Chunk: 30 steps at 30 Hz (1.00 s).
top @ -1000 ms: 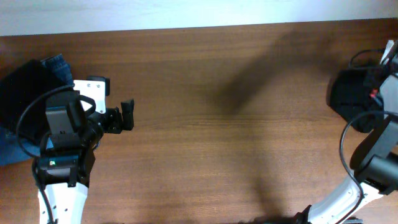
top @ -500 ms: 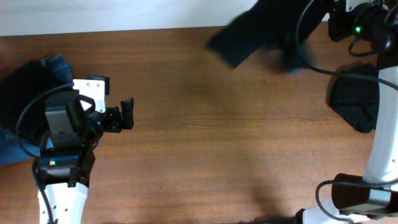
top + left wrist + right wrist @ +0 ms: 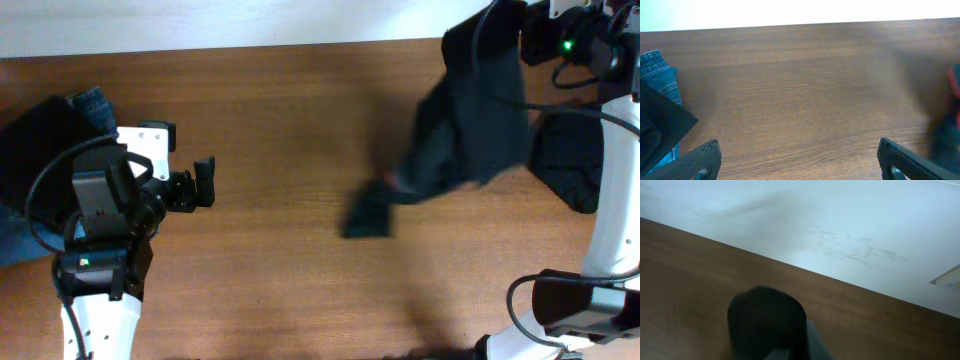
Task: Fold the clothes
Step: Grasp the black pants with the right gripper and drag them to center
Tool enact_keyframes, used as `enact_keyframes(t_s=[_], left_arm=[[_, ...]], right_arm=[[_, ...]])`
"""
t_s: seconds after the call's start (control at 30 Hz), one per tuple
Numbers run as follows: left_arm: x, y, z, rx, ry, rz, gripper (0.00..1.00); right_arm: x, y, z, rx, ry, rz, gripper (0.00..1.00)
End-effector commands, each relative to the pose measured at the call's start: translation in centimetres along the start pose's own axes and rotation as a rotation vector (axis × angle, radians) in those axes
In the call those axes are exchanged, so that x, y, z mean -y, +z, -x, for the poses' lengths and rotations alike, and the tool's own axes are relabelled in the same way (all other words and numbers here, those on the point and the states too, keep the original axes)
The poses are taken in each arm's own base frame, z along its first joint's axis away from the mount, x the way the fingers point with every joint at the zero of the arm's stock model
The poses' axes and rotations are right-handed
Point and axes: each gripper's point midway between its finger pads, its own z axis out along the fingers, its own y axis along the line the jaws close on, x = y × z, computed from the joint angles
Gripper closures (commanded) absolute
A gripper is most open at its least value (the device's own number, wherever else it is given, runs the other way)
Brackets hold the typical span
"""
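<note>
Next, my right gripper swings the trousers [image 3: 470, 110] to the left in the overhead view, along the table's far edge, then releases them.
The clothes, soft black trousers [image 3: 470, 110], hang blurred from the top right and trail down to a dark end [image 3: 368, 215] over the middle of the table. My right gripper [image 3: 785, 347] is shut on them. In the right wrist view a black bunch of cloth [image 3: 767, 317] covers its fingers. My right arm [image 3: 575, 40] reaches across the table's far right corner. A dark blur with red trim [image 3: 954, 95] shows at the right edge of the left wrist view. My left gripper [image 3: 205, 183] stands open at the left, far from the trousers, with nothing between its fingertips [image 3: 705, 160].
Blue denim jeans [image 3: 95, 105] and a black cloth [image 3: 35, 150] lie at the table's left edge, also seen as jeans [image 3: 657, 67] beside my left fingers. Another black pile [image 3: 570, 165] lies at the right edge. A white wall [image 3: 840, 220] runs behind the table.
My right arm has swung from the lower right up to the far right corner, lifting the black trousers. The cloth then swung from the back edge down toward the table's middle. My left arm stayed still.
</note>
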Motion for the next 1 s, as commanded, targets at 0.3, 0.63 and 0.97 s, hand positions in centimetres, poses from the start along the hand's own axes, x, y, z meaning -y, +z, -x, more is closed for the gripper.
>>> enact_keyframes(t_s=[0.3, 0.63, 0.97], left_arm=[[0.4, -0.4, 1.0, 0.027, -0.001, -0.017, 0.01], [0.4, -0.4, 1.1, 0.028, -0.001, -0.017, 0.01], [0.4, -0.4, 1.1, 0.028, -0.001, -0.017, 0.01]], right_arm=[[-3.5, 0.1, 1.6, 0.033, -0.05, 0.067, 0.96], [-3.7, 0.1, 1.9, 0.042, -0.056, 0.067, 0.96], [-3.7, 0.1, 1.8, 0.039, -0.051, 0.067, 0.96]])
